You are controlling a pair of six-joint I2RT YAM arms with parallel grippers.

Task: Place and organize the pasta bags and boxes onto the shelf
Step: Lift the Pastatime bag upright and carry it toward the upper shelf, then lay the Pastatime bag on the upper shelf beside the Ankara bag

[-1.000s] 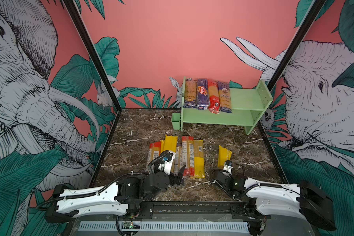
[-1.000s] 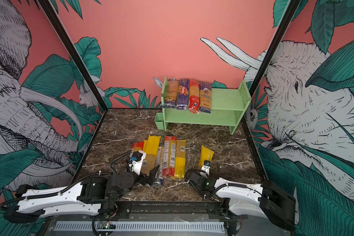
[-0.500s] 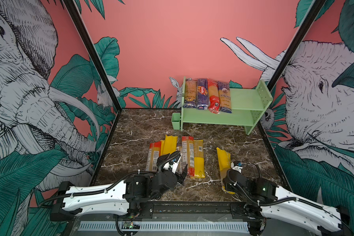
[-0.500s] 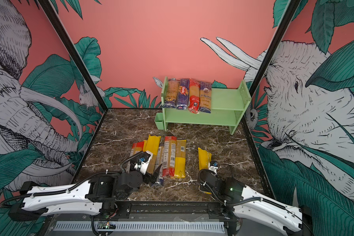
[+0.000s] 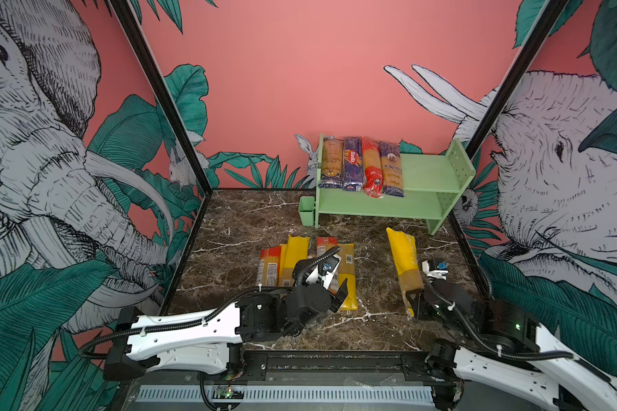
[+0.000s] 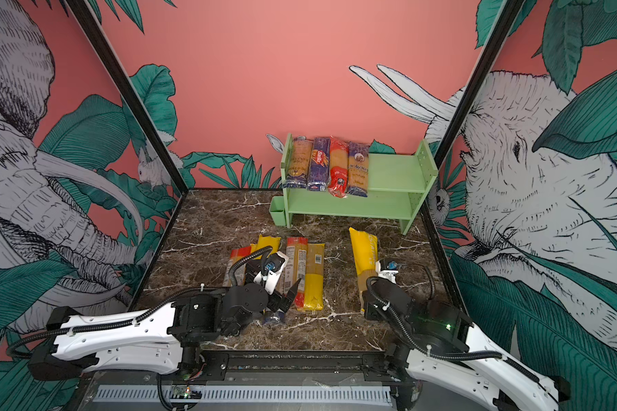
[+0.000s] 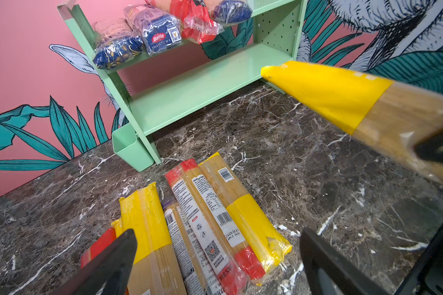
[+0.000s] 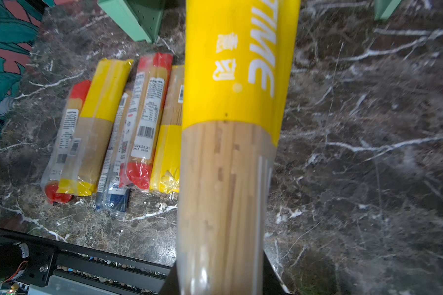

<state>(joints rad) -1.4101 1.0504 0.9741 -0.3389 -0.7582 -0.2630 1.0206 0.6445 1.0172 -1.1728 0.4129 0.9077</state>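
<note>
My right gripper rises outward to the shelf's top level next and releases the bag, since the bare space beside the packs lies above and outward of it.
My right gripper (image 5: 414, 302) (image 8: 219, 275) is shut on the clear end of a yellow-ended spaghetti bag (image 5: 405, 263) (image 8: 230, 127). The bag is raised off the marble floor, its yellow end pointing toward the light green shelf (image 5: 428, 170) (image 7: 202, 89). Several packs (image 5: 362, 167), a dark blue Barilla pack (image 7: 159, 33) among them, lie side by side on the left of the top tier. My left gripper (image 6: 287, 295) (image 7: 215, 260) hangs open over the near ends of a row of pasta bags (image 5: 307, 270) (image 7: 197, 224) on the floor, holding nothing.
A small green cup (image 5: 306, 210) (image 7: 131, 148) hangs at the shelf's left foot. The lower tier (image 7: 215, 81) and the right half of the top tier (image 6: 394, 172) are bare. Patterned walls close in both sides, and a black rail (image 5: 335, 363) runs along the front.
My right gripper has lifted the yellow-ended bag off the floor and swung it to point at the shelf. My left gripper has moved right over the row of bags.
</note>
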